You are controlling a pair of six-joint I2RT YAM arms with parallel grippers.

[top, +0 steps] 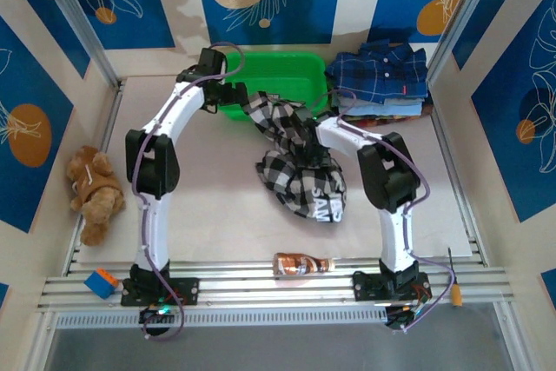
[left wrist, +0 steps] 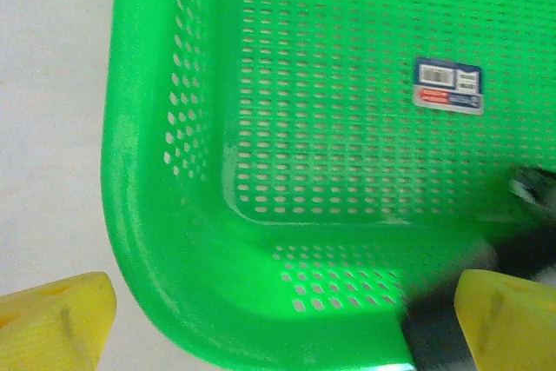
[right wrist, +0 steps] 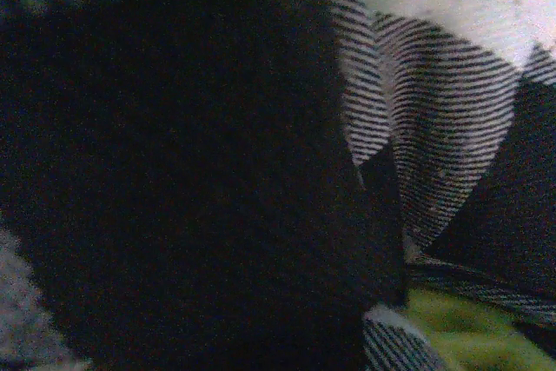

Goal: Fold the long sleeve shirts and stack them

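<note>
I need to lower my open left gripper next, onto the basket's short rim (left wrist: 129, 149) around the middle of that rim, because that rim is bare of checked cloth.
A black-and-white checked shirt (top: 300, 171) lies bunched on the table, one end draped up to the green basket (top: 278, 71). My right gripper (top: 307, 135) is pressed down into this shirt; its fingers are buried in the checked cloth (right wrist: 417, 128), which hides how they stand. A stack of folded plaid shirts, navy blue on top (top: 380, 74), sits at the back right. My left gripper (left wrist: 278, 327) hovers open over the basket's near left corner (left wrist: 165, 215), yellow fingertips (left wrist: 52, 323) spread wide with nothing between them.
A brown plush toy (top: 94, 188) lies at the table's left side. A brown bottle (top: 304, 263) lies on the front rail, with a blue and orange block (top: 102, 282) at the front left. The basket floor carries a sticker label (left wrist: 447, 86).
</note>
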